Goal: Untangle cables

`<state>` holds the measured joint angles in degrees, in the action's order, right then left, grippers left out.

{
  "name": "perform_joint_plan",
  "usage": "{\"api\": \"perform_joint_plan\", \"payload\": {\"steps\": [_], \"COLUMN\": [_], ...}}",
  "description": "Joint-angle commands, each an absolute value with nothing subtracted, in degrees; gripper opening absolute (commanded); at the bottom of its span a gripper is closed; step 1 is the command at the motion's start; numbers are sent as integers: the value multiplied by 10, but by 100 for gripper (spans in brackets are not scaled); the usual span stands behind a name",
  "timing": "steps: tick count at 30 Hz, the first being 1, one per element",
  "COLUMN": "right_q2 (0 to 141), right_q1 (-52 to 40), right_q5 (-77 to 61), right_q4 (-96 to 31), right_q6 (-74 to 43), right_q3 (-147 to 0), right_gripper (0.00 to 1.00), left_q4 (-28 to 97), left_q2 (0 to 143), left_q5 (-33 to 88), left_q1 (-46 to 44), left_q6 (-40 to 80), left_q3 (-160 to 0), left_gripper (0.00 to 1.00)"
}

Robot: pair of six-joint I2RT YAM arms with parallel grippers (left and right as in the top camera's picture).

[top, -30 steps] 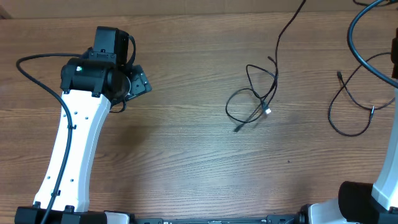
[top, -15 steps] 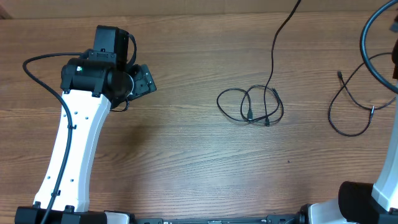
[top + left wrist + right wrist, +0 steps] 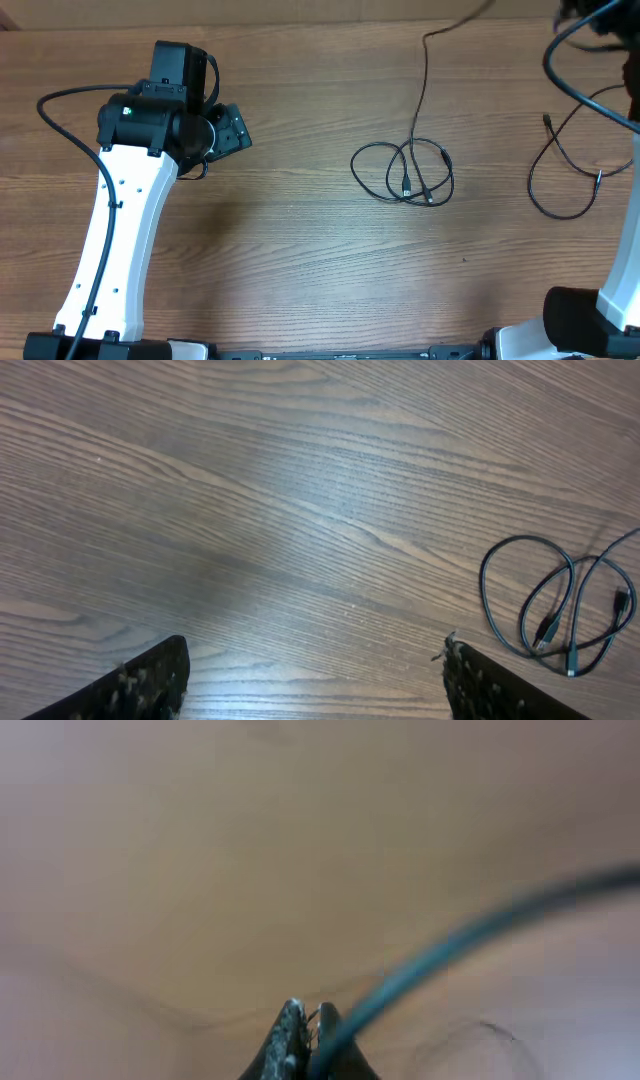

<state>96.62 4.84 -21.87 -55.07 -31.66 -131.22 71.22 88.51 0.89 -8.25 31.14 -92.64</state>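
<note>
My right gripper has the second cable's loop (image 3: pixel 616 142) below it, to its right in the overhead view, and needs to swing down over it and release the piece of cable.
A tangle of thin black cable (image 3: pixel 404 173) lies in loose loops on the wooden table, right of centre. One strand (image 3: pixel 421 85) rises from it toward the top right edge, where it blurs. A second thin cable (image 3: pixel 566 168) lies in a loop at the right. In the right wrist view my right gripper (image 3: pixel 308 1012) is shut on a thin dark cable (image 3: pixel 450 948), raised and blurred; it is out of the overhead frame. My left gripper (image 3: pixel 238 130) is open and empty, well left of the tangle. The left wrist view (image 3: pixel 315 644) shows the loops (image 3: pixel 553 610) at its right edge.
Thick black arm cables run at the top right (image 3: pixel 575 85) and beside the left arm (image 3: pixel 60 110). The white left arm (image 3: pixel 120 230) crosses the table's left side. The right arm's base (image 3: pixel 600 320) stands at the bottom right.
The cable tangle settled from a narrow bunch into wider loops and shifted slightly left. The raised strand swung left and more upright. The left arm barely moved.
</note>
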Motion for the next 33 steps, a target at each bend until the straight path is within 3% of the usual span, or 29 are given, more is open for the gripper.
{"api": "perform_joint_plan", "payload": {"steps": [1, 6, 9, 23, 33], "right_q2": [969, 971, 979, 1051, 1104], "right_q1": [51, 66, 95, 262, 300], "right_q5": [95, 342, 389, 242, 170], "right_q4": [-607, -707, -763, -827, -808], "right_q6": [-250, -291, -336, -371, -342], "right_q3": [-1317, -1316, -1316, -1274, -1267], "right_gripper": [4, 4, 4, 4, 4], "left_q4": [714, 703, 697, 698, 701], "left_q2": [870, 870, 870, 870, 870], "left_q5": [9, 9, 10, 11, 11], "left_q1": [-83, -83, -83, -83, -83], "left_q6": [296, 296, 296, 296, 296], "left_q3": [-929, -909, -896, -892, -892], "left_gripper": [80, 80, 79, 79, 79]}}
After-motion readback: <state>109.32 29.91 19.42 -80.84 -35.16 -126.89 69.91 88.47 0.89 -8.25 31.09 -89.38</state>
